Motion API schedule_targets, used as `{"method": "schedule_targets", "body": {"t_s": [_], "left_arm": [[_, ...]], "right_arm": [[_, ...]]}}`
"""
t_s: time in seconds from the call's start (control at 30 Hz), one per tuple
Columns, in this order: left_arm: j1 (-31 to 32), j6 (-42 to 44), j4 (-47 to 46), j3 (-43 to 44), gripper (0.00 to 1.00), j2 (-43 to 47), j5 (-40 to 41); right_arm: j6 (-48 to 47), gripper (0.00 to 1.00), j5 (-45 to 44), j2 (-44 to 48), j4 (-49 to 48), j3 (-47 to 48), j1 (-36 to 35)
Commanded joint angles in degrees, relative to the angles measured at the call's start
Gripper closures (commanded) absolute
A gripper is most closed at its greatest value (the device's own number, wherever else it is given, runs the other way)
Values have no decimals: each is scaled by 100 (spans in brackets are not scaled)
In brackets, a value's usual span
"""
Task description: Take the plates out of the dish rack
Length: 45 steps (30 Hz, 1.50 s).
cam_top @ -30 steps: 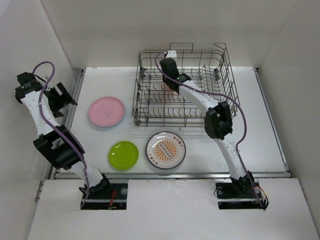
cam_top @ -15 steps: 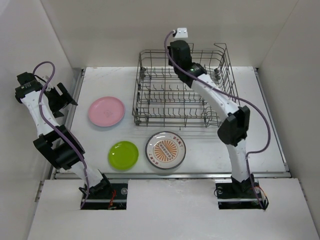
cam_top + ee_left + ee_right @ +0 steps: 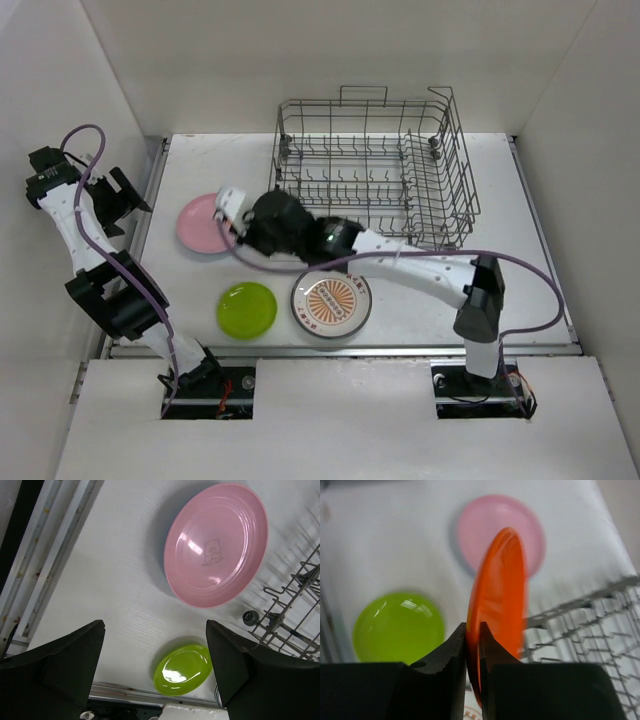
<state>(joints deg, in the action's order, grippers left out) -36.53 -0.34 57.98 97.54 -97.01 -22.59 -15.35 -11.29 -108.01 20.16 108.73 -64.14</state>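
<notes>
The right gripper moves back and down over the lime-green plate (image 3: 246, 310) (image 3: 399, 628) next, then lets go of the orange-red plate's rim there.
The grey wire dish rack (image 3: 365, 165) stands at the back of the table with no plate showing in it. My right gripper (image 3: 242, 232) is shut on the rim of an orange-red plate (image 3: 500, 590), held on edge above the table between the pink plate (image 3: 200, 222) and the white printed plate (image 3: 332, 299). In the top view the orange-red plate is hidden by the wrist. The lime-green plate (image 3: 247, 310) lies at the front left. My left gripper (image 3: 120, 200) is open and empty at the far left, looking down on the pink plate (image 3: 217, 545) and the lime-green plate (image 3: 182, 667).
A raised metal rail (image 3: 150, 200) runs along the table's left edge beside the left arm. The rack's corner wheel (image 3: 249, 616) sits close to the pink plate. White walls close in the back and both sides.
My right arm has lifted the orange-red plate out of the rack and swung left and forward, up to beside the pink plate. The left arm has hardly moved.
</notes>
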Motion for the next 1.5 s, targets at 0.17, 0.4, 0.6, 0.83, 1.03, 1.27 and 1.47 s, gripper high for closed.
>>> {"method": "schedule_targets", "body": {"t_s": [0.17,0.4,0.6,0.83,1.03,1.27,1.47], "left_arm": [[-117,-36,74,108,19,227,-184],[-170,121,179,2,19,332,-395],[-170,288,424,-50,19,332,-501],[-170,412,478,-51,19,446,-501],[-170,412,531,-103,19,508,-554],[-170,465,531,-209,19,569,-606],[-170,517,583,-209,19,622,-606]], "right_arm": [[-56,100,1059,-343,1199,262,-749],[445,100,-73,-1328,1745,527,-1144],[1025,98,-1928,-2100,1683,1009,-1320],[1175,86,-2517,-2242,1684,905,-1838],[1526,94,-4483,-2568,2358,1536,-2146],[1720,95,-3561,-2515,2484,1713,-2480],[1720,92,-2370,-2445,2098,1502,-2665]]}}
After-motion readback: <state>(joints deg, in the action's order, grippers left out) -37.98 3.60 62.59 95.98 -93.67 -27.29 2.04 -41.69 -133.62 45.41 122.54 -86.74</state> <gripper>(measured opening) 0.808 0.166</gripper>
